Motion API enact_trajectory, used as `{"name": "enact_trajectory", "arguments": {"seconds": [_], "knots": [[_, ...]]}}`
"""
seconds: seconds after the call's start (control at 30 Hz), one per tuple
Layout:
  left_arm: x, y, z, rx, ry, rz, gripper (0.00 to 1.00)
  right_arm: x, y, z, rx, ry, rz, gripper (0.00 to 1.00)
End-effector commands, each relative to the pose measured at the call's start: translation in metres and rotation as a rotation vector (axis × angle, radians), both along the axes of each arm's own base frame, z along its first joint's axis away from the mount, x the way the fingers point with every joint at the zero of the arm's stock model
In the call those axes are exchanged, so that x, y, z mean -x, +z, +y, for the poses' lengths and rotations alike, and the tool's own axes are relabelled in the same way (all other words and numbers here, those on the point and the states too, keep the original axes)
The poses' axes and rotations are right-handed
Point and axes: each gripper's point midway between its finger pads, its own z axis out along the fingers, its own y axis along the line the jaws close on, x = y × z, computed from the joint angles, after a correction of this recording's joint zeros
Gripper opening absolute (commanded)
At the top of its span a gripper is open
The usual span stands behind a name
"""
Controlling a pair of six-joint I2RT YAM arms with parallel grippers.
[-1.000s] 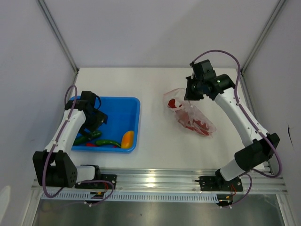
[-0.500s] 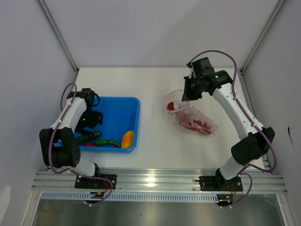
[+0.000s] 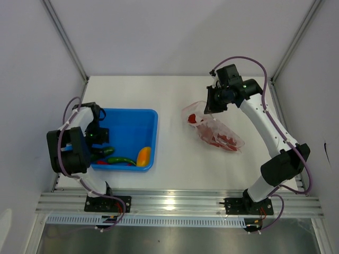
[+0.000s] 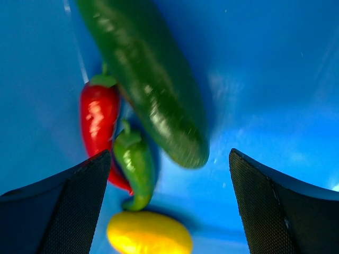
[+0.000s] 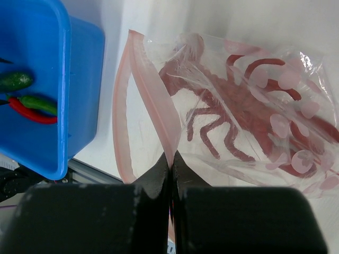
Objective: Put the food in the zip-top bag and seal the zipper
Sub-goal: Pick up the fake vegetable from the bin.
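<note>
My left gripper needs to lower next and close on the rounded tip (image 4: 187, 150) of the long dark green cucumber (image 4: 153, 79), as that tip lies just below its open fingers.
The food lies in the blue tray (image 3: 143, 117): a long dark green cucumber (image 4: 153, 79), a red chili (image 4: 99, 127), a small green pepper (image 4: 135, 166) and a yellow-orange oval fruit (image 4: 148, 238), also seen from above (image 3: 143, 156). My left gripper (image 4: 169, 211) is open, low over these pieces, with nothing between its jaws. The clear zip-top bag (image 3: 214, 132) with red print lies at centre right. My right gripper (image 5: 171, 161) is shut on the pale pink zipper strip (image 5: 153, 100), holding the bag's mouth open toward the tray.
The blue tray's near right corner shows in the right wrist view (image 5: 58, 106). The aluminium rail (image 3: 175, 201) runs along the table's near edge. White walls and frame posts enclose the table at the back and sides.
My left gripper has moved toward the tray's left side and lower over the cucumber and peppers. My right gripper has shifted slightly left and back, still pinching the bag's strip.
</note>
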Motion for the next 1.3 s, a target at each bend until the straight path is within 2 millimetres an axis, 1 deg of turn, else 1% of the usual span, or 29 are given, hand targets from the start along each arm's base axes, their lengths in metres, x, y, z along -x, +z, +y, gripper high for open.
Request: {"name": "enact_trajectory", "arguments": {"seconds": [0.0,0.1,0.2,0.23,0.3,0.4,0.43,0.5,0.6,0.63,0.67,0.7,0.73,0.77,0.8,0.83,0.87,0.9,0.93,0.97,1.0,1.03,1.07,1.1,1.13,1.17,1.2,1.23,1.27], "knots": [[-0.009,-0.014,0.008,-0.025,0.047,0.000,0.94,0.002,0.037,0.005,-0.046,0.033,-0.107,0.00],[-0.014,-0.027,0.004,0.004,0.050,0.001,0.91,0.002,0.038,0.005,-0.044,0.033,-0.107,0.00],[-0.015,-0.035,-0.001,0.030,0.057,0.009,0.82,0.002,0.040,0.004,-0.041,0.032,-0.113,0.00],[-0.015,-0.036,-0.002,0.037,0.058,0.009,0.74,0.001,0.041,0.003,-0.037,0.027,-0.118,0.00],[-0.017,-0.037,-0.002,0.037,0.055,-0.007,0.67,0.000,0.043,0.002,-0.034,0.024,-0.124,0.00],[-0.018,-0.037,-0.003,0.048,0.047,0.000,0.52,-0.001,0.043,0.001,-0.033,0.022,-0.127,0.00],[-0.019,-0.036,-0.003,0.052,0.040,0.000,0.40,-0.001,0.044,0.001,-0.033,0.021,-0.130,0.00],[-0.021,-0.034,-0.005,0.063,0.030,-0.002,0.28,-0.001,0.045,0.002,-0.034,0.020,-0.138,0.00],[-0.021,-0.026,-0.010,0.091,0.019,-0.011,0.25,-0.002,0.047,0.001,-0.035,0.017,-0.144,0.00],[-0.021,-0.021,-0.014,0.100,0.007,-0.025,0.18,-0.002,0.048,0.001,-0.035,0.016,-0.147,0.00],[-0.021,-0.018,-0.017,0.108,0.001,-0.032,0.13,-0.002,0.049,0.000,-0.036,0.013,-0.152,0.00],[-0.023,-0.014,-0.022,0.123,-0.009,-0.051,0.11,-0.003,0.051,0.000,-0.035,0.012,-0.157,0.00],[-0.024,-0.009,-0.029,0.130,-0.033,-0.063,0.05,-0.003,0.052,0.000,-0.036,0.010,-0.161,0.00],[-0.031,0.002,-0.031,0.130,-0.044,-0.102,0.04,-0.004,0.054,0.000,-0.039,0.010,-0.167,0.00],[-0.033,0.009,-0.036,0.138,-0.057,-0.119,0.01,-0.004,0.055,0.000,-0.040,0.009,-0.172,0.00],[-0.035,0.015,-0.045,0.146,-0.081,-0.130,0.01,-0.005,0.057,0.000,-0.041,0.009,-0.175,0.00],[-0.042,0.033,-0.048,0.150,-0.093,-0.169,0.01,-0.005,0.059,0.001,-0.046,0.011,-0.182,0.00],[-0.043,0.041,-0.054,0.162,-0.107,-0.180,0.01,-0.005,0.060,0.001,-0.047,0.011,-0.184,0.00],[-0.045,0.049,-0.067,0.187,-0.139,-0.200,0.01,-0.005,0.061,0.001,-0.049,0.010,-0.186,0.00],[-0.048,0.065,-0.072,0.188,-0.160,-0.234,0.01,-0.005,0.062,0.001,-0.051,0.009,-0.188,0.00],[-0.053,0.079,-0.082,0.217,-0.184,-0.270,0.01,-0.005,0.063,0.001,-0.052,0.007,-0.191,0.00],[-0.056,0.095,-0.101,0.246,-0.249,-0.310,0.00,-0.004,0.064,0.001,-0.054,0.006,-0.193,0.00],[-0.053,0.107,-0.108,0.255,-0.281,-0.328,0.01,-0.005,0.064,0.000,-0.055,0.005,-0.196,0.00],[-0.058,0.121,-0.115,0.258,-0.316,-0.369,0.01,-0.005,0.065,0.001,-0.057,0.006,-0.198,0.00],[-0.060,0.136,-0.128,0.268,-0.398,-0.411,0.01,-0.006,0.065,0.001,-0.060,0.007,-0.201,0.00],[-0.060,0.145,-0.137,0.287,-0.447,-0.437,0.01,-0.006,0.066,0.001,-0.064,0.007,-0.200,0.00],[-0.065,0.157,-0.150,0.297,-0.571,-0.501,0.01,-0.006,0.066,0.002,-0.067,0.006,-0.200,0.00],[-0.071,0.174,-0.159,0.311,-0.638,-0.565,0.01,-0.007,0.067,0.002,-0.068,0.007,-0.203,0.00],[-0.071,0.183,-0.172,0.365,-0.706,-0.600,0.00,-0.007,0.066,0.003,-0.068,0.007,-0.198,0.00]]}}
